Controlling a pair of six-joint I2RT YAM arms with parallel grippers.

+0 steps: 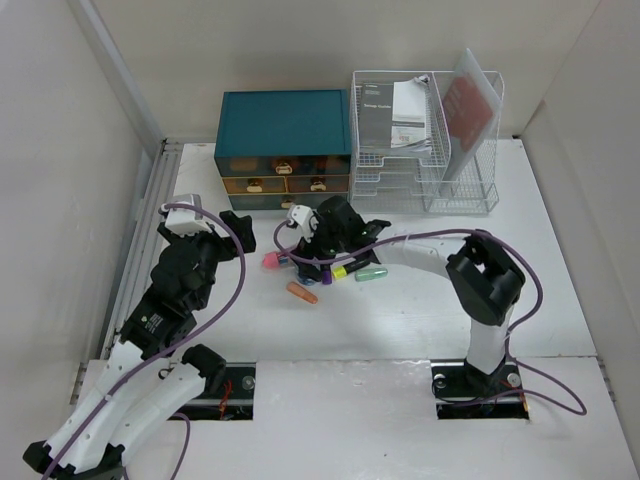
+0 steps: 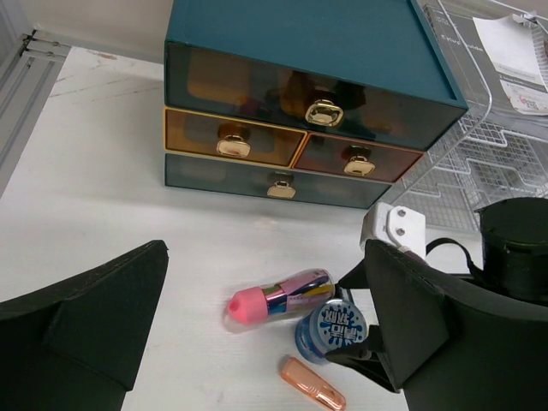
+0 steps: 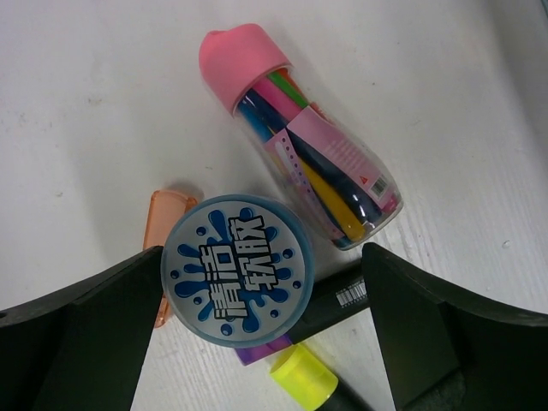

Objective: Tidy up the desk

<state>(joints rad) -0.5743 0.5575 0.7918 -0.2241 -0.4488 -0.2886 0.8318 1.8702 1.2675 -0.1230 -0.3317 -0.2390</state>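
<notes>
One finger meets the jar's edge and the other stands apart. My right gripper should next lower a little around the round blue jar [image 1: 307, 281] [image 3: 235, 270] and close across its sides.
The white desk [image 1: 560, 260] holds a small cluster of items at its middle. My right gripper [image 1: 318, 255] hangs over it, open, jaws astride a round blue jar [image 3: 235, 270] with a splash-print lid; the left finger [image 3: 86, 334] touches the jar's edge, the right finger is apart. Beside the jar lie a clear pink-capped tube of pens [image 3: 295, 137], a stubby orange marker [image 3: 163, 231] and a black highlighter with a yellow cap [image 3: 304, 381]. My left gripper [image 1: 212, 222] is open and empty, left of the cluster, with the tube [image 2: 278, 300] and jar [image 2: 334, 330] ahead of it.
A teal drawer box [image 1: 284, 150] with gold knobs stands at the back, its drawers shut. A white wire rack [image 1: 425, 140] with papers stands to its right. A pale green object [image 1: 372, 273] lies right of the cluster. Walls close in on both sides.
</notes>
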